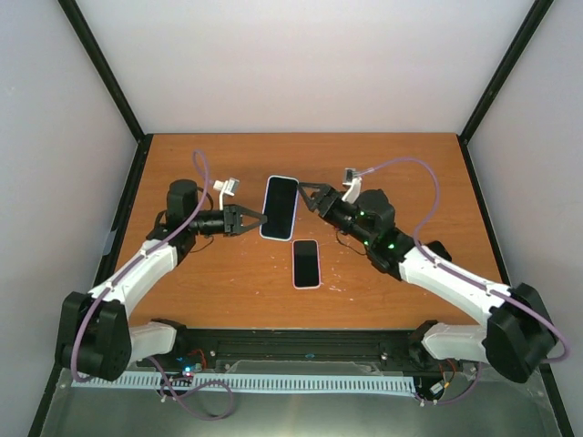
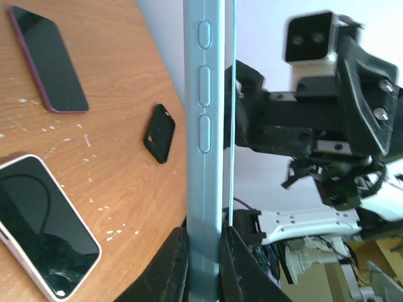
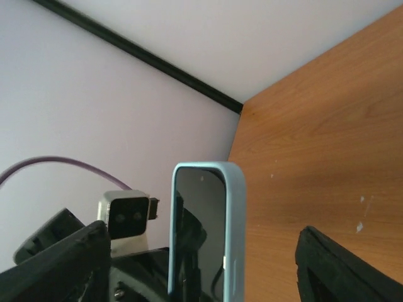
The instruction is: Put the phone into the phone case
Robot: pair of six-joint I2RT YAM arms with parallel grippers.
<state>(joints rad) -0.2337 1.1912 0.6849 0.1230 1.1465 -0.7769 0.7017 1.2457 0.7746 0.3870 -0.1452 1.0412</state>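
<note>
Next, my left gripper moves down and to the left in the top view, where bare tabletop lies, and releases the phone-filled case there.
A dark-screened phone (image 1: 280, 205) sits in a light blue phone case (image 2: 204, 126), held flat, screen up, above the table's middle. My left gripper (image 1: 255, 218) is shut on the case's long side, and its fingers (image 2: 173, 264) pinch that edge in the left wrist view. My right gripper (image 1: 310, 195) is open just right of the phone's upper edge. In the right wrist view the cased phone (image 3: 201, 233) stands between the wide-open fingers (image 3: 340, 270) without touching them. The phone's thin screen edge (image 2: 230, 126) shows beside the case's side.
A second phone (image 1: 307, 263) in a pale case lies flat on the table near the front middle and shows in the left wrist view (image 2: 44, 226). That view also shows a purple-cased phone (image 2: 47, 60) and a small black object (image 2: 159, 133). The enclosure walls stand behind.
</note>
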